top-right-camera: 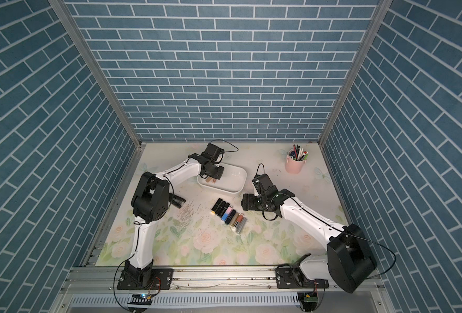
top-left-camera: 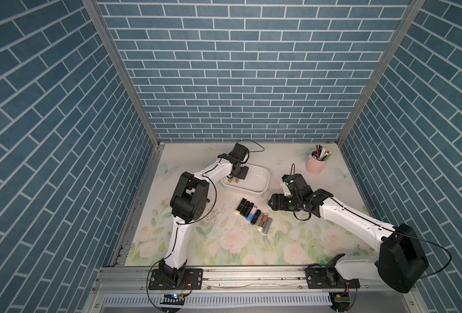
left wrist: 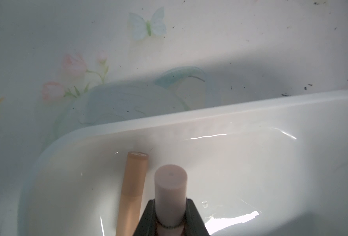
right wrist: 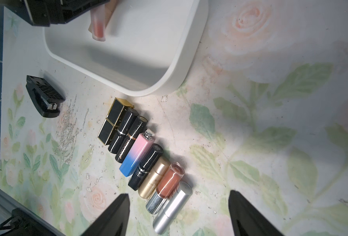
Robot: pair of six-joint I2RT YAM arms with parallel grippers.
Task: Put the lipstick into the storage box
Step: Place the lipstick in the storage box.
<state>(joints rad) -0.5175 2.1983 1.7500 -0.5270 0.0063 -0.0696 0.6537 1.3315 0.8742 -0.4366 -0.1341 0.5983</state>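
Next, my left gripper goes down and releases the pale pink lipstick (left wrist: pixel 170 183) inside the storage box's sides on its bare bottom (left wrist: pixel 152 173) beside the peach tube, which lies below the gripper.
The white storage box (top-left-camera: pixel 262 187) (top-right-camera: pixel 241 187) stands at the middle back of the table. My left gripper (top-left-camera: pixel 236 177) (top-right-camera: pixel 213 177) (left wrist: pixel 170 201) is over its left end, shut on a pale pink lipstick (left wrist: pixel 170 183) (right wrist: pixel 98 24) that reaches down inside the box walls. A peach tube (left wrist: pixel 133 183) lies on the box floor beside it. In front of the box, a row of several lipsticks (top-left-camera: pixel 254 215) (top-right-camera: pixel 228 215) (right wrist: pixel 140 151) lies on the mat. My right gripper (top-left-camera: pixel 274 203) (top-right-camera: pixel 247 202) (right wrist: pixel 179 192) hovers open above the right end of this row, holding nothing.
A pink pen cup (top-left-camera: pixel 316 162) (top-right-camera: pixel 295 164) stands at the back right. A small black plastic part (right wrist: pixel 43 100) (top-right-camera: pixel 178 202) lies on the mat left of the row. Blue brick walls close in the table on three sides.
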